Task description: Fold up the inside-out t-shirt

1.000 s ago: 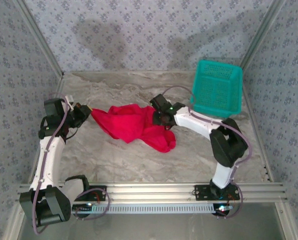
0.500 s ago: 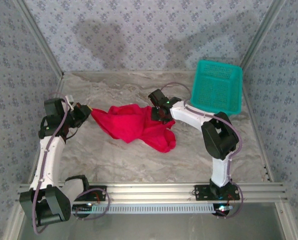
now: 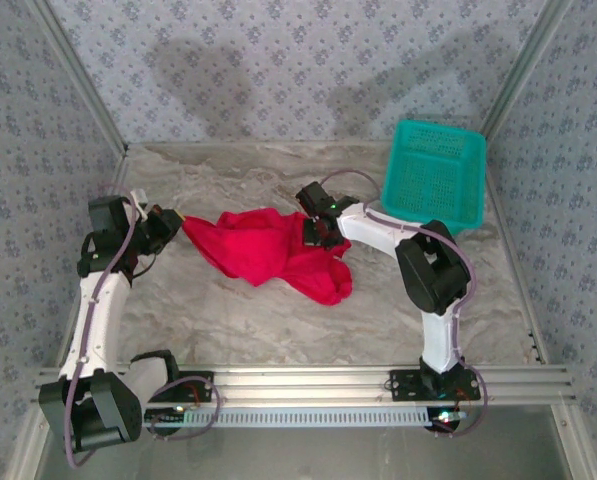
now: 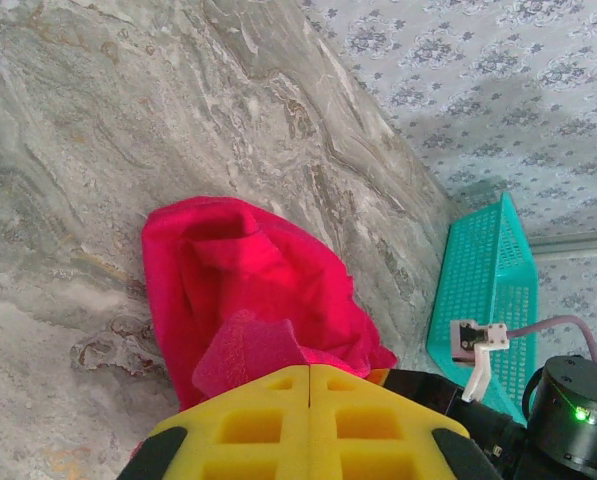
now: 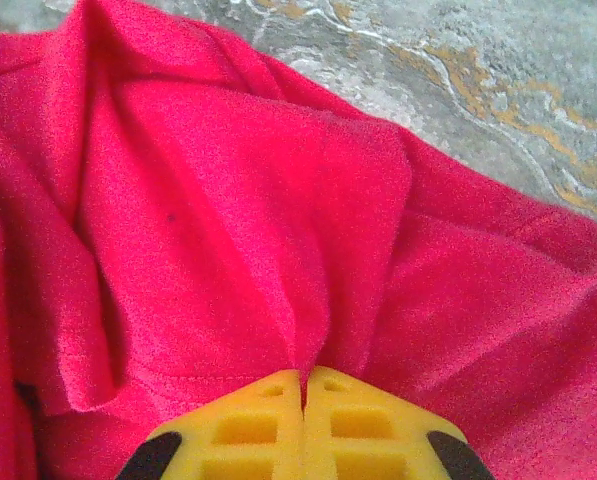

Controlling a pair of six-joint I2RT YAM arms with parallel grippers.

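Observation:
The left gripper lifts the shirt's edge next, then lowers it outward onto the marble table's far part and releases, since the cloth lies crumpled.
The bright red t-shirt (image 3: 268,250) lies crumpled at the middle of the marble table, stretched between both arms. My left gripper (image 3: 176,226) is shut on the shirt's left edge; in the left wrist view a red fold (image 4: 243,350) sticks out from between the closed yellow fingers (image 4: 248,425). At the shirt's upper right my right gripper (image 3: 313,232) is shut on a pinched ridge of cloth (image 5: 308,330), and the red fabric (image 5: 228,220) spreads out beyond its yellow fingers (image 5: 358,425). No white tag is visible.
A teal mesh basket (image 3: 435,175) stands at the back right of the table; its wall (image 4: 483,290) also appears in the left wrist view. Patterned walls close in the back and sides. An aluminium rail (image 3: 308,380) runs along the near edge.
The right arm has swung its elbow inward and the right gripper has come down, slightly left and back, and closed on the cloth. The left arm and the shirt's left end have stayed put.

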